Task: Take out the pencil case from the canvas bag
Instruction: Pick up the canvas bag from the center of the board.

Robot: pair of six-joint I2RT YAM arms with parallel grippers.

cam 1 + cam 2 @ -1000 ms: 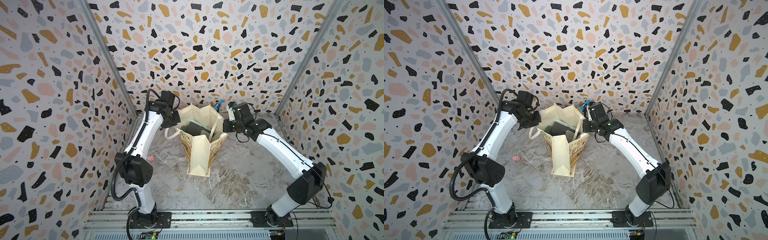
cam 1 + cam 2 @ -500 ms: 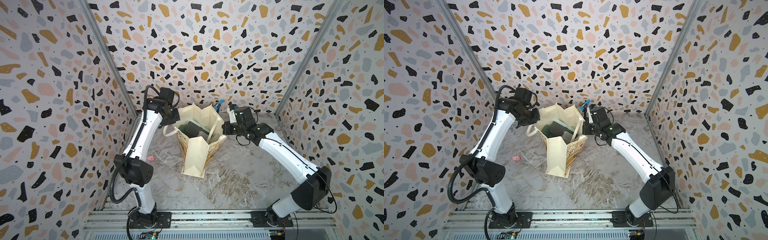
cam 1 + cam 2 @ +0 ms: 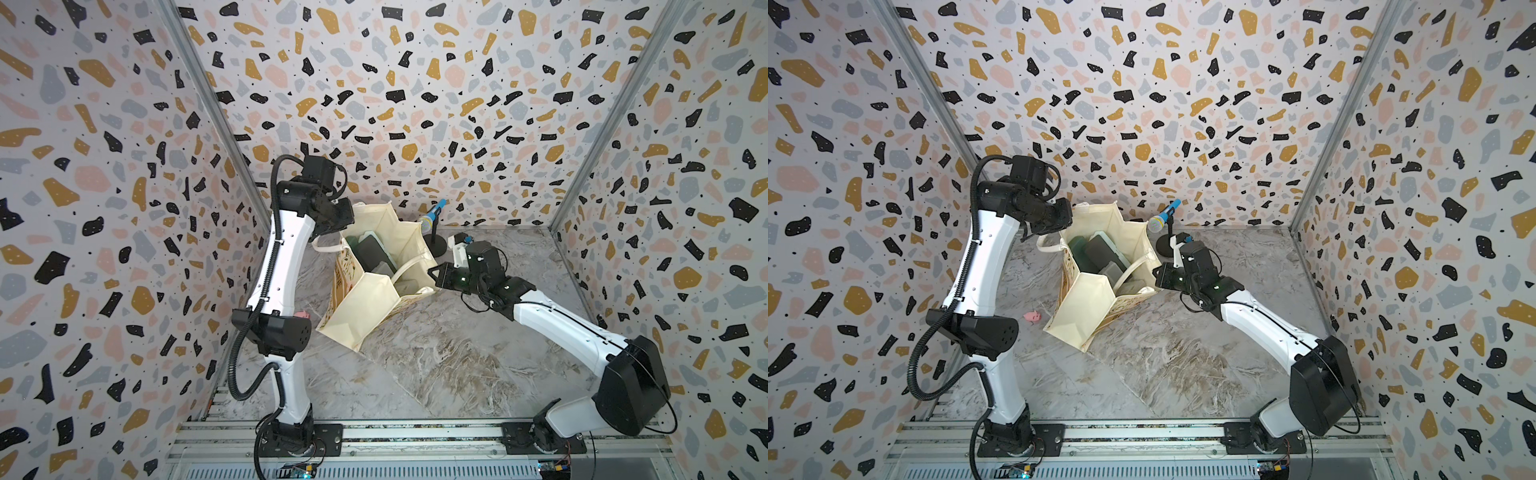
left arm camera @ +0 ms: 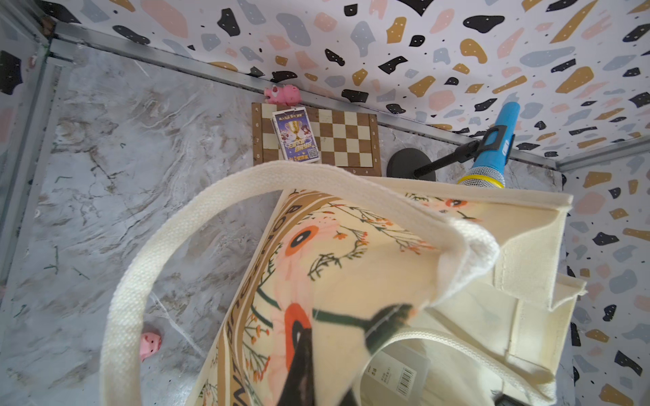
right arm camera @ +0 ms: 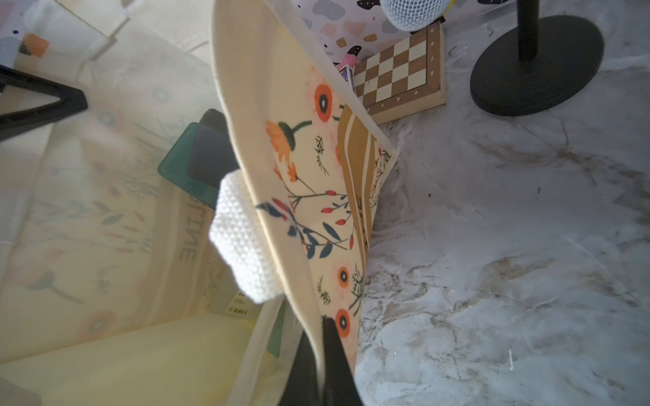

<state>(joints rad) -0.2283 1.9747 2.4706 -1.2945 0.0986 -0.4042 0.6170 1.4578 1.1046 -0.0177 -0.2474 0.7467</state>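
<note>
The bag sits tilted between my arms. My right gripper needs to lower the bag's right rim toward the table (image 3: 411,299) and let it go there.
The cream canvas bag (image 3: 365,299) (image 3: 1088,307) sits tilted between my two arms, its mouth held wide. My left gripper (image 3: 348,221) (image 3: 1065,218) is shut on the far left rim beside a handle; in the left wrist view the floral face (image 4: 351,267) lies pinched in my left gripper (image 4: 323,372). My right gripper (image 3: 432,276) (image 3: 1158,277) (image 5: 322,358) is shut on the opposite rim of the bag (image 5: 299,175). Flat dark and green cases (image 3: 372,255) (image 5: 207,158) lie inside. Which one is the pencil case, I cannot tell.
A blue microphone on a black stand (image 3: 434,212) (image 4: 492,151) stands just behind the bag. A chessboard (image 4: 337,137) (image 5: 401,70) with a card box (image 4: 295,135) lies at the back wall. Small pink pig toys (image 4: 283,95) (image 3: 1032,316) lie on the marble floor.
Both grippers stayed shut on the bag's rim. The right gripper moved left and toward the front, and the bag's bottom swung left, so it leans more.
</note>
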